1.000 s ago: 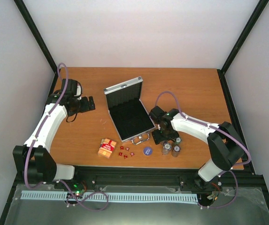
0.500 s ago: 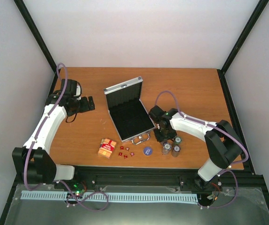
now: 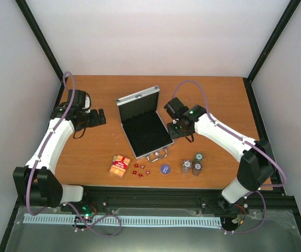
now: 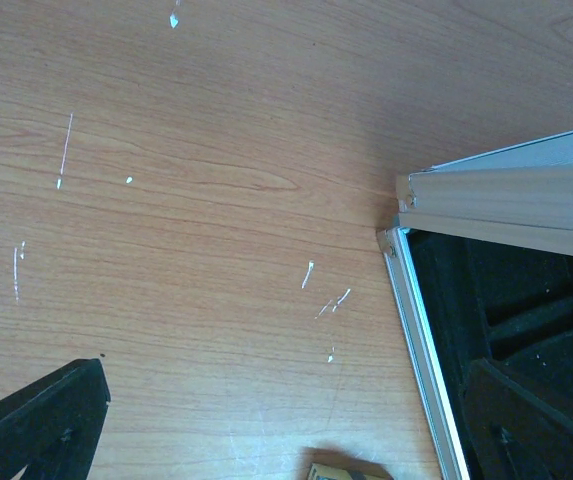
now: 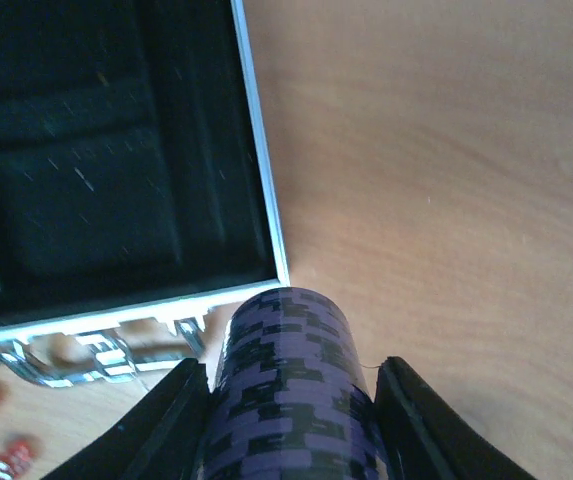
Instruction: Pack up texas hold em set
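The right gripper moves outward and to the left in the top view next, over the silver case's empty lid-side corner. Then it lowers and releases the purple-and-black chip stack.
The open silver case [image 3: 142,123] with black lining lies mid-table, lid up at the back, handle at the front. My right gripper [image 3: 180,131] is shut on a purple-and-black chip stack [image 5: 291,395] and holds it above the table just right of the case's front right corner [image 5: 266,260]. Three chip stacks [image 3: 192,164] stand on the table in front of it. The red-orange card box [image 3: 120,165], tiny red dice [image 3: 140,170] and blue-purple disc [image 3: 165,168] lie near the front edge. My left gripper [image 3: 101,116] is open and empty, left of the case [image 4: 506,300].
The black frame rail [image 3: 155,191] runs along the table's near edge. Black posts stand at the back corners [image 3: 63,73]. Bare wood [image 3: 213,94] lies behind and right of the case.
My right gripper has lifted a purple chip stack from the group at the front and carried it back and up, beside the case's right side. The left arm has not moved.
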Tool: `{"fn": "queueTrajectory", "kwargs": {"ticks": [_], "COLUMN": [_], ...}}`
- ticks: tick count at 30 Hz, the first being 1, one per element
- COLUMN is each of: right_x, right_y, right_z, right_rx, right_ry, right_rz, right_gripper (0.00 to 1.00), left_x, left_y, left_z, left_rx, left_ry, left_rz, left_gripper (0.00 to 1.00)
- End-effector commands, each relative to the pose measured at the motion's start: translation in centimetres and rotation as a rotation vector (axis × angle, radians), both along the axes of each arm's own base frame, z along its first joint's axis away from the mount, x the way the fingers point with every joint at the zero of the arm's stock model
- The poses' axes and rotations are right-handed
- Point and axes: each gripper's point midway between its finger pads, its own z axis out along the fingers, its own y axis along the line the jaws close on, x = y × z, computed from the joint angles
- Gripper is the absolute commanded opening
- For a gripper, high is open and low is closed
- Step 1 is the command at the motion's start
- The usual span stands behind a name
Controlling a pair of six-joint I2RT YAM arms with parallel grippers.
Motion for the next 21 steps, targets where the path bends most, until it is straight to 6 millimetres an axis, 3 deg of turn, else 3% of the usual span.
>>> {"fn": "queueTrajectory", "kwargs": {"ticks": [1,6,10,21], "right_x": [3.7,8.0,10.0,12.1], "right_y": [2.0,4.3,6.6,9.1], "right_z": [3.7,5.1,6.0,1.7], "right_rx": [0.158,0.341,0.463,0.525], "right_ry": [-0.196,-0.396,-0.477,-0.440], "right_rz": [-0.024,-0.056,-0.027,-0.055], "right_gripper": [0.08,0.07,0.07,0.06], "left_x": [-0.3,-0.1,-0.1,0.3], "left_y": [-0.2,-0.5,-0.8,-1.2], "left_z": [0.7,0.2,-0.4,-1.7], "left_rx": [-0.003,-0.014,-0.032,-0.045], "left_ry": [-0.023,-0.014,-0.002,0.036], "left_rz": [-0.008,-0.015,-0.023,-0.034], "left_gripper": [1.00,1.00,1.00,1.00]}}
